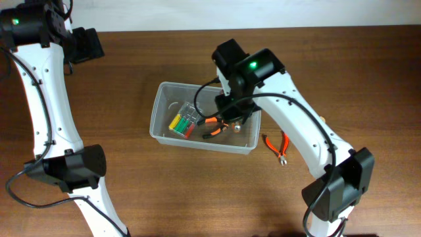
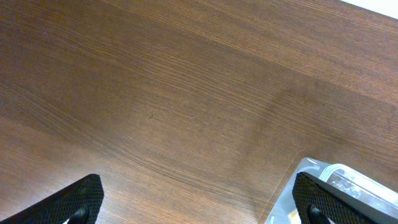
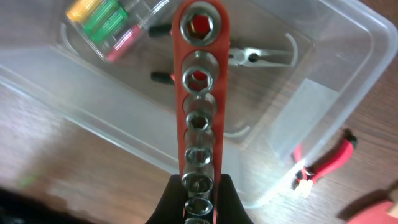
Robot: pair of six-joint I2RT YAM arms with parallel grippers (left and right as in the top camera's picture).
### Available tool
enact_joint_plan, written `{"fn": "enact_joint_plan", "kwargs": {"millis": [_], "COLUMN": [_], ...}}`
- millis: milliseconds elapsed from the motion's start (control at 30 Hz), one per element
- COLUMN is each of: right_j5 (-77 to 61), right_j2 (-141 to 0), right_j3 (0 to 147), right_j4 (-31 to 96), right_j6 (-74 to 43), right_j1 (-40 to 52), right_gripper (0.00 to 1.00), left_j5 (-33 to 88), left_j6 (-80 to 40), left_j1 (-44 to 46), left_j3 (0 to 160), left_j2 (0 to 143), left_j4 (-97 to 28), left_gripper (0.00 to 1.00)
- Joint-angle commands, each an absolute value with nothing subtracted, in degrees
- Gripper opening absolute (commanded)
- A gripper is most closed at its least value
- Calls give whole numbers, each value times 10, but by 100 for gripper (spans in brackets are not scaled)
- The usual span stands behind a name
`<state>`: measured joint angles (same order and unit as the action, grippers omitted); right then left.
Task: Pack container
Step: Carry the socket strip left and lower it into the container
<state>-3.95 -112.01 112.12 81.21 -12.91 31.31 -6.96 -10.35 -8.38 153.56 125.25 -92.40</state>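
The red socket bar still hangs in the robot's right gripper, and the container bottom by the orange-handled pliers (image 1: 214, 124) (image 3: 249, 90) lies below, so the right gripper should next lower the bar between the sides of the container and release it.
The clear plastic container (image 1: 158, 108) sits mid-table. It holds a small case of yellow, green and red screwdrivers (image 1: 184, 122) and orange-handled pliers (image 1: 214, 124). My right gripper (image 1: 233, 113) hovers over the container's right half. In the right wrist view it (image 3: 200, 193) is shut on a red socket rail (image 3: 200, 93) with several chrome sockets, held above the container (image 3: 348, 56). My left gripper (image 1: 85, 45) is at the far left, away from the container. In the left wrist view it (image 2: 199, 205) is open and empty over bare wood, with a container corner (image 2: 348, 180) at lower right.
Red-handled pliers (image 1: 277, 146) lie on the table just right of the container and also show in the right wrist view (image 3: 326, 163). The table is dark wood. The arm bases stand at the front left and front right.
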Motion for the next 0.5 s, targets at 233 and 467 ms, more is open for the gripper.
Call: {"fn": "enact_joint_plan", "kwargs": {"millis": [233, 467], "right_j5": [-23, -23], "right_j2": [-1101, -1101], "right_j3": [1022, 925], "right_j4": [730, 655], "right_j6": [-162, -21], "right_j1": [324, 328], "right_gripper": [4, 4], "left_j5": [-74, -74], "left_j6": [-109, -109], "left_j1": [-86, -86], "left_j3": [1545, 1545], "left_j2": [1247, 1247], "left_j4": [-924, -924], "left_gripper": [99, 99]}}
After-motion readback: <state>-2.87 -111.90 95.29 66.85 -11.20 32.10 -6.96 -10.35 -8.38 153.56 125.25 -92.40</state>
